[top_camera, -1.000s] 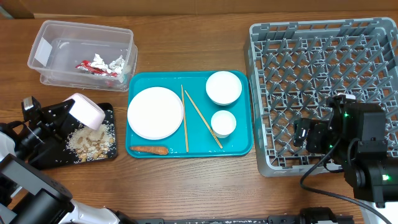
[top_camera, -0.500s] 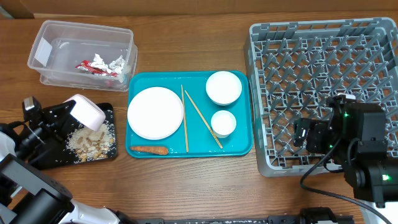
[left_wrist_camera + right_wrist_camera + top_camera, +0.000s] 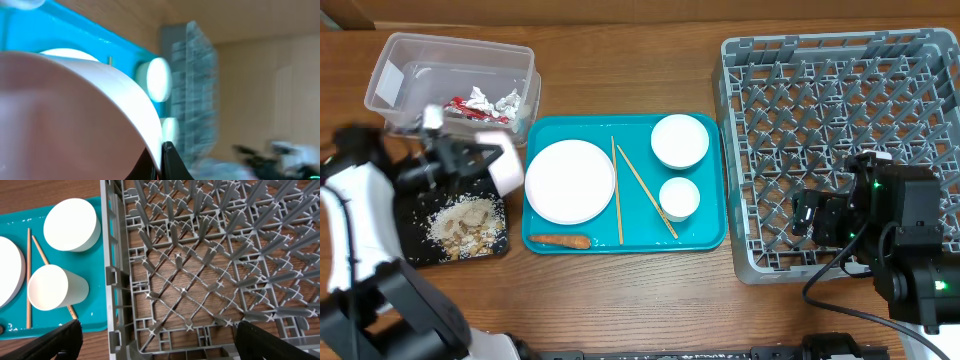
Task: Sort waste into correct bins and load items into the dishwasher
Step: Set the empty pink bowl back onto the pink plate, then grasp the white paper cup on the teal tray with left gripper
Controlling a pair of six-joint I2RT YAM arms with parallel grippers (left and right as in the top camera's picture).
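My left gripper moves to the right in the overhead view next, lowers the bowl onto the plate (image 3: 570,180) and releases, since it lies empty on the teal tray.
My left gripper (image 3: 492,160) is shut on the rim of the small pinkish-white bowl (image 3: 509,168), holding it tilted between the black tray (image 3: 415,248) and the teal tray's left edge. In the left wrist view the bowl (image 3: 70,115) fills the left, with the fingertips (image 3: 168,156) pinching its rim. Beige food scraps (image 3: 465,225) lie in the black tray. Wrapper and foil (image 3: 480,104) lie in the clear tub (image 3: 400,60). Plate (image 3: 570,180), chopsticks (image 3: 619,195), white bowl (image 3: 680,140), cup (image 3: 679,197) and carrot (image 3: 560,241) are on the teal tray. My right gripper (image 3: 817,216) hangs open over the dish rack (image 3: 840,90) near its front edge.
The teal serving tray (image 3: 710,235) lies between the black tray and the rack. In the right wrist view the rack's left wall (image 3: 112,275) stands close beside the cup (image 3: 52,287) and bowl (image 3: 70,225). Bare wooden table runs along the front.
My left arm has swung up and to the right with the bowl, from over the black tray toward the teal tray's left edge. The right arm has not moved.
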